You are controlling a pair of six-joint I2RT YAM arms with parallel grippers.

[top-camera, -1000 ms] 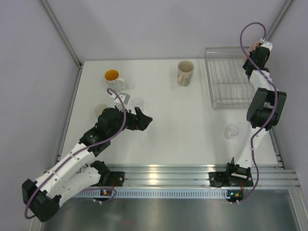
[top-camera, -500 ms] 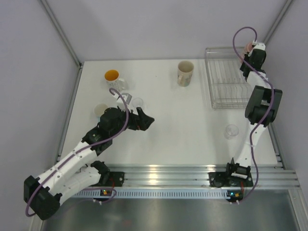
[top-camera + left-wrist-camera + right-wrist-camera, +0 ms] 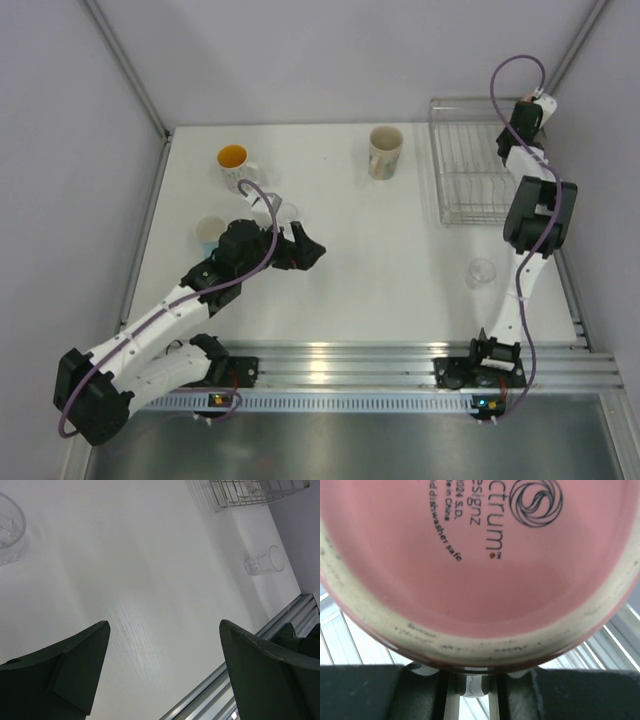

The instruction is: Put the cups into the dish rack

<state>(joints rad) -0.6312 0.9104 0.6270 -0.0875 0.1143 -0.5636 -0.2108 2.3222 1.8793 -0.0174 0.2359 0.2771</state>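
The right gripper carries the pinkish-red mug to the left in the top view and down onto the rack's bars next. The mug hangs over the rack's corner rim.
My right gripper (image 3: 524, 118) hangs over the far right corner of the silver wire dish rack (image 3: 472, 172). It is shut on the pinkish-red mug (image 3: 480, 555), whose printed base fills the right wrist view above the gripper (image 3: 470, 686), with rack bars (image 3: 335, 630) behind. My left gripper (image 3: 306, 250) is open and empty over bare table, seen as such in the left wrist view (image 3: 164, 626). The small light blue mug (image 3: 209, 235) stands just left of the left arm. The white mug with orange inside (image 3: 234, 160) is at the far left. The cream mug (image 3: 385, 151) is far centre.
A clear glass (image 3: 287, 212) stands just beyond the left gripper and shows in the left wrist view (image 3: 7, 530). Another glass (image 3: 481, 272) stands near the right arm, also in the left wrist view (image 3: 265, 562). A metal rail (image 3: 340, 365) runs along the near table edge.
The right arm has carried the mug down over the rack's far right corner. The left arm has shifted slightly right, uncovering the light blue mug.
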